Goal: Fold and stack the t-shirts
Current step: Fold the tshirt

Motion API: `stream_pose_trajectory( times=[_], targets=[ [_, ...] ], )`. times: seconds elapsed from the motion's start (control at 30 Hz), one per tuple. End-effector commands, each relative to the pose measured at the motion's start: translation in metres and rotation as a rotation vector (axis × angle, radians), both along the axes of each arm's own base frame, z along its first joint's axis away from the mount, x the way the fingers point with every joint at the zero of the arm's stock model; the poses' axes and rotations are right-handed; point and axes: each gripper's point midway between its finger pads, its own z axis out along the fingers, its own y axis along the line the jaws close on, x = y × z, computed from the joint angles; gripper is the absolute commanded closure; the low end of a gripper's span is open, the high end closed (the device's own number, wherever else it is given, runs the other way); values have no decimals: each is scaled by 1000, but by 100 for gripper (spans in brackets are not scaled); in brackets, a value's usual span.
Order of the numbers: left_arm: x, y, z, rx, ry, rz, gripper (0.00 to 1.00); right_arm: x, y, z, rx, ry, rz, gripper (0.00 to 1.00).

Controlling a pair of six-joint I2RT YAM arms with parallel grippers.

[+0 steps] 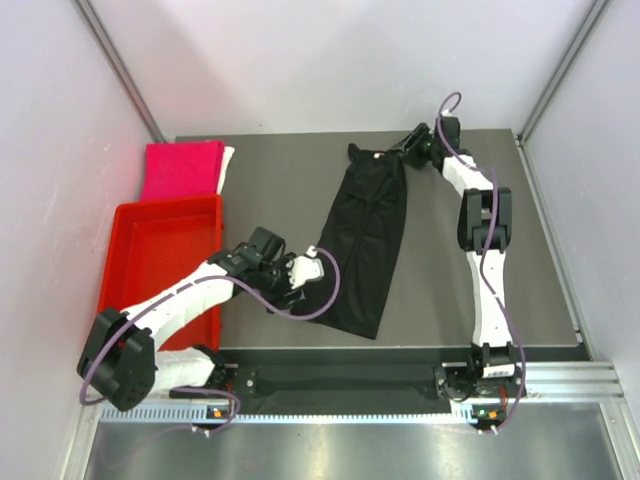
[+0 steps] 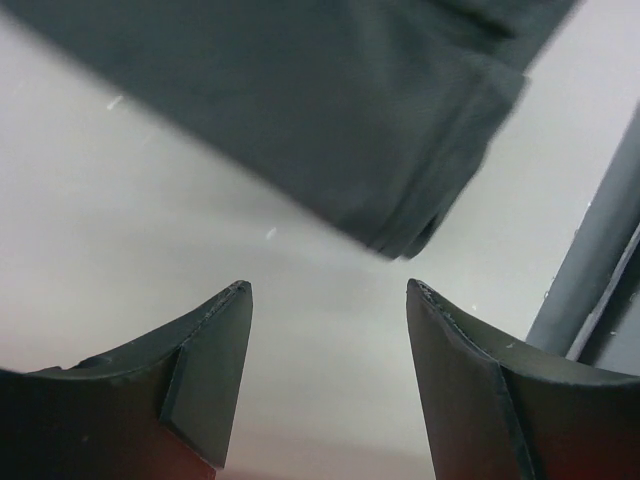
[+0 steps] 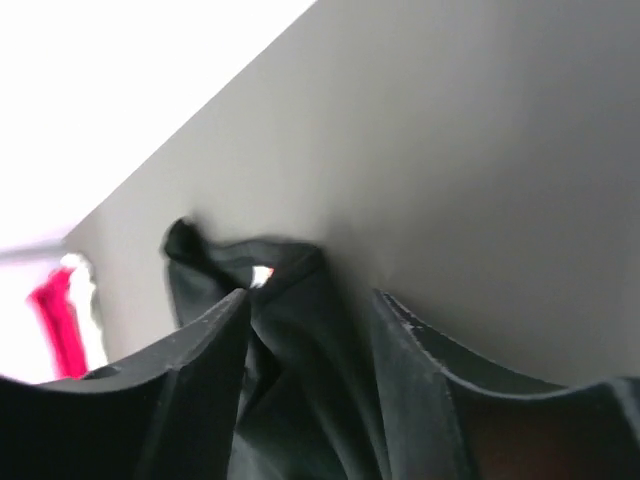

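Note:
My left gripper will next lower its empty fingers and move forward until they are on both sides of the black t-shirt's hemmed corner. That corner is below my left gripper and just ahead of its fingers.
The black t-shirt [image 1: 368,238] lies as a long narrow strip slanting across the table, collar at the far end. My right gripper [image 1: 400,152] is at that collar, open, with bunched black cloth [image 3: 310,380] and the neck label lying between its fingers [image 3: 200,370]. My left gripper [image 1: 312,264] is low beside the shirt's left edge, open and empty [image 2: 330,290], and a hemmed corner of the black t-shirt [image 2: 420,200] lies just ahead of it. The folded magenta-pink shirt [image 1: 180,170] sits at the far left with a white edge [image 1: 228,165] beside it.
A red plastic tray [image 1: 150,270] stands at the left, just in front of the pink shirt, with my left arm reaching over its right rim. A dark metal rail [image 2: 600,260] shows at the right of the left wrist view. Walls enclose the table.

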Motion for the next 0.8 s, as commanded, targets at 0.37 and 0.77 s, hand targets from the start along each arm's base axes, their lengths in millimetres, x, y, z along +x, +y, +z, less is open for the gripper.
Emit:
stream_pose_trajectory(
  times=[0.37,0.77],
  targets=[
    [-16,-14,-22,-15,-278,-510,31,-146,-141,104,-303,42,-180,42],
    [-26,-28,-31,-90,-307,-600,31,-431,-14,11,-231,292,85,45]
  ],
)
